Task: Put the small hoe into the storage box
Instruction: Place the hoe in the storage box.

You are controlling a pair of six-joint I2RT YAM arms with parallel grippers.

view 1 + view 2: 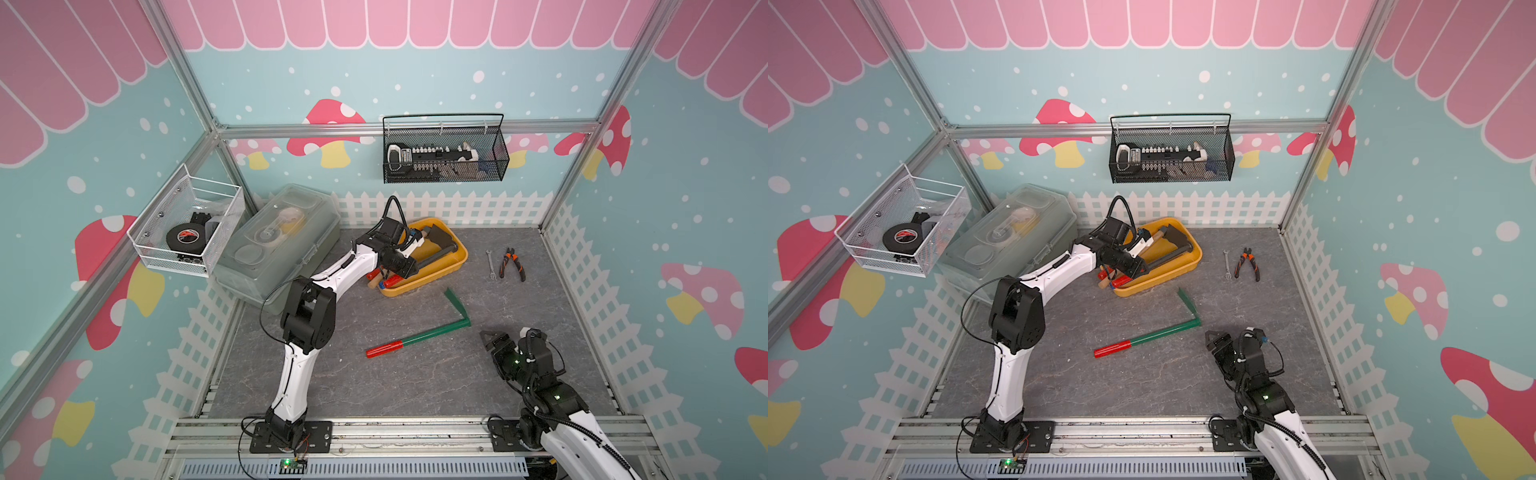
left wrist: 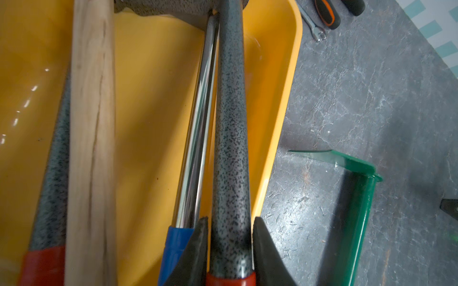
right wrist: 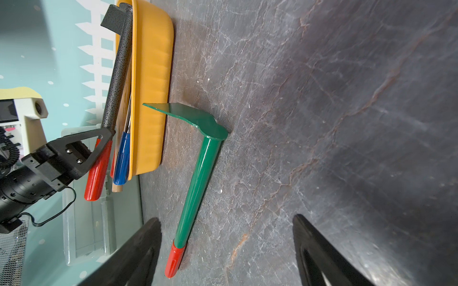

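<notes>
I need to lower the hoe's handle beside the blue-gripped tool and let it go. The storage box's near side is below my left gripper, and the hoe's grip end is above the box's rim.
The small hoe has a grey speckled shaft and a red grip. Its dark head lies inside the storage box, a shallow yellow tray at the back of the table, seen in both top views. My left gripper is shut on the shaft just above the red grip, at the tray's near-left end. The right wrist view shows the hoe resting along the tray. My right gripper is open and empty, low over the table at the front right.
A green hoe with a red grip lies on the table between tray and right gripper. The tray also holds a wooden handle and a blue-gripped tool. Pliers and a wrench lie right. A grey lidded box stands left.
</notes>
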